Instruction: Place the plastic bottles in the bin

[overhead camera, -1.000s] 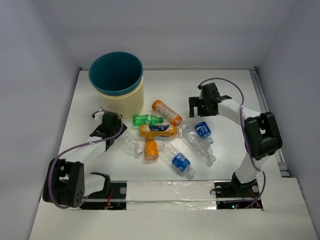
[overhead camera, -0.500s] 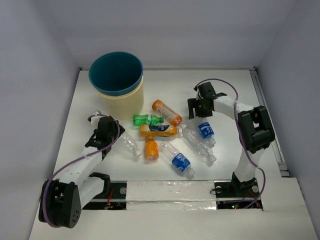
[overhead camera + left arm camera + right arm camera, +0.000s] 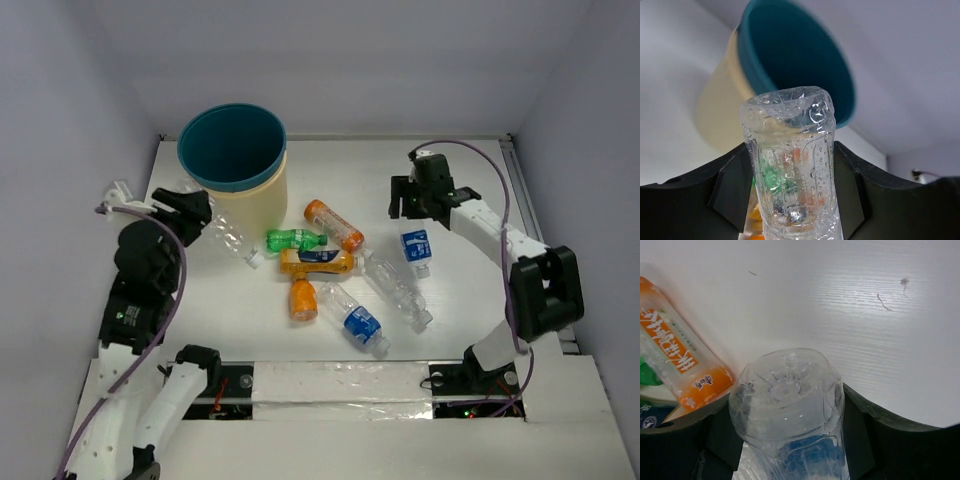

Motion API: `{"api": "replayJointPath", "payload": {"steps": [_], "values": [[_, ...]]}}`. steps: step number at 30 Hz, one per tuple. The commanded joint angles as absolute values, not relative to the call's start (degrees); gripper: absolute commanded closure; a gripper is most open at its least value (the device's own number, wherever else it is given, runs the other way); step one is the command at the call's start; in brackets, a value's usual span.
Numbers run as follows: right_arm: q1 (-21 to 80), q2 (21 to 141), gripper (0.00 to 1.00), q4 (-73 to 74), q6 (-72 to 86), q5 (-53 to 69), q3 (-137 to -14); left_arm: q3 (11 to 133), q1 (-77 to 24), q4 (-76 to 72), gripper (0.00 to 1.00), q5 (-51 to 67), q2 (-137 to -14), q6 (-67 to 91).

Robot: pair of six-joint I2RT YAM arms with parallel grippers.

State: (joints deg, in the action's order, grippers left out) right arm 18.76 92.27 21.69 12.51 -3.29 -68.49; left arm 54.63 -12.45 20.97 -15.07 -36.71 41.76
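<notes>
My left gripper needs to rise next and carry the clear bottle outward over the bin's teal opening [image 3: 234,150] [image 3: 795,52] to release it, because the bottle's cap still hangs outside the bin's side.
The bin [image 3: 232,150] stands at the back left; its teal inside fills the top of the left wrist view [image 3: 795,55]. My left gripper [image 3: 197,213] is shut on a clear bottle [image 3: 228,236] and holds it in the air beside the bin's wall, cap down-right; the bottle shows between the fingers [image 3: 790,165]. My right gripper [image 3: 418,200] is shut on a blue-labelled clear bottle [image 3: 415,247], base towards the wrist camera [image 3: 787,410]. An orange bottle [image 3: 335,225], a green one [image 3: 295,239], a dark-labelled orange one [image 3: 317,262] and others lie mid-table.
A short orange bottle [image 3: 303,298], a blue-labelled clear bottle [image 3: 356,320] and a clear bottle [image 3: 397,286] lie near the front middle. An orange bottle [image 3: 677,360] lies just left of my right gripper. White walls enclose the table [image 3: 470,170].
My left arm has raised the clear bottle off the table, up and left to the bin's side. My right gripper has taken the blue-labelled bottle and moved back and right with it.
</notes>
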Motion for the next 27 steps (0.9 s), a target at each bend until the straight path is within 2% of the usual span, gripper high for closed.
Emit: {"api": "replayJointPath", "payload": {"steps": [1, 5, 8, 14, 20, 27], "values": [[18.46, 84.3, 0.35, 18.11, 14.67, -6.24, -67.24, 66.24, -12.83, 22.77, 0.76, -16.17, -40.68, 38.15], [18.46, 74.81, 0.35, 16.44, 16.08, -3.87, -64.52, 80.56, -12.83, 20.75, 0.75, -21.17, -49.81, 35.43], [18.46, 67.87, 0.35, 15.38, 17.22, -0.97, -62.59, 86.46, -12.83, 18.64, 0.75, -25.29, -57.81, 32.62], [20.12, 58.12, 0.34, 12.31, 20.38, 7.53, -60.82, 91.75, -12.83, 10.47, 0.74, -33.55, -71.27, 26.37], [23.29, 55.11, 0.33, 8.27, 24.26, 12.91, -63.54, 92.63, -12.83, 3.87, 0.72, -36.99, -77.78, 22.5], [28.73, 59.05, 0.33, 3.0, 27.42, 15.29, -71.0, 90.97, -12.83, 0.36, 0.66, -38.58, -79.63, 19.69]]}}
